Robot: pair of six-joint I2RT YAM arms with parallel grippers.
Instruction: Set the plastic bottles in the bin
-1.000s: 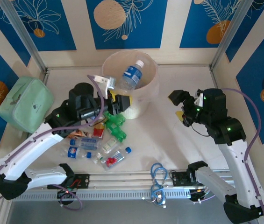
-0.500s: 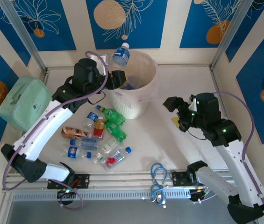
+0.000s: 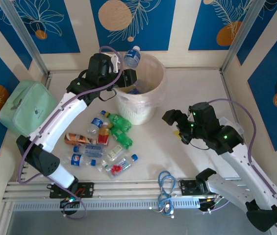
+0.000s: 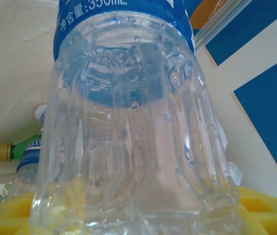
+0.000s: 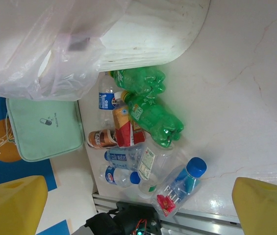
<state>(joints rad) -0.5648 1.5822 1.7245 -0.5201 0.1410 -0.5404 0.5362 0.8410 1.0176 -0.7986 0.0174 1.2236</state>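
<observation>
The bottle still hangs by the bin's rim. My left gripper should move farther in over the bin's opening (image 3: 148,76) and slightly down before it releases the bottle.
My left gripper (image 3: 127,70) is shut on a clear plastic bottle (image 3: 132,57) with a blue label and white cap, held at the far left rim of the cream bin (image 3: 145,105). The left wrist view has that bottle (image 4: 123,122) close up between the yellow fingers (image 4: 261,208), with more bottles (image 4: 25,154) lying below in the bin. Several bottles (image 3: 104,142) lie in a pile on the table left of the bin: green ones (image 5: 153,115), clear ones, a blue-capped one (image 5: 180,186). My right gripper (image 3: 175,126) stands open right of the pile, nothing between its fingers (image 5: 11,200).
A mint-green bag (image 3: 28,107) sits at the left wall. A blue cable coil (image 3: 165,188) lies at the near rail. The bin's clear liner (image 5: 55,54) hangs over its rim. Bare table stretches right of the bin.
The left arm has dipped slightly and reached back, carrying the bottle to the bin's far left rim. The right arm has swung left and lower, toward the pile, still open.
</observation>
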